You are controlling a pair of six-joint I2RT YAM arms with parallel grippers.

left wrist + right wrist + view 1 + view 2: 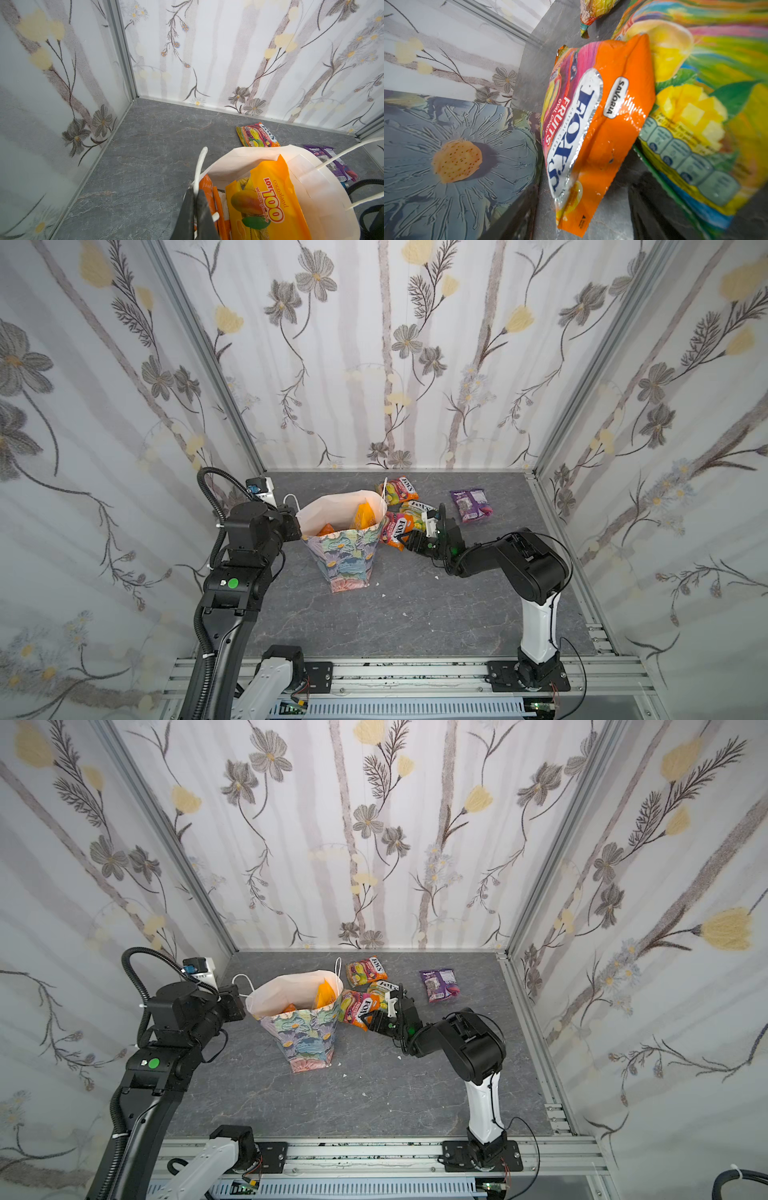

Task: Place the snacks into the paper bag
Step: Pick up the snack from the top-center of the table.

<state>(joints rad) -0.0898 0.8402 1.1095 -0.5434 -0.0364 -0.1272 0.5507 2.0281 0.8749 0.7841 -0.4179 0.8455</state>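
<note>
The right gripper eases a little further onto the near corner of the orange FOX'S packet next and closes, as its open fingers already straddle that corner.
The paper bag (349, 560) (307, 1040) stands upright and open mid-table, with a yellow mango packet (270, 197) and orange packets inside. My left gripper (195, 207) (296, 526) is shut on the bag's left rim by a white cord handle. An orange FOX'S packet (394, 531) (591, 124) lies just right of the bag, partly over a green FOX'S packet (414, 516) (695, 104). My right gripper (409, 540) (585, 212) is open, its fingers on either side of the orange packet's near end. Another FOX'S packet (399, 489) and a purple packet (471, 506) lie farther back.
Floral-papered walls close off the back and both sides of the grey table (415, 614). The bag's patterned wall (456, 155) stands close beside my right gripper. Small white scraps (384, 596) lie in front of the bag.
</note>
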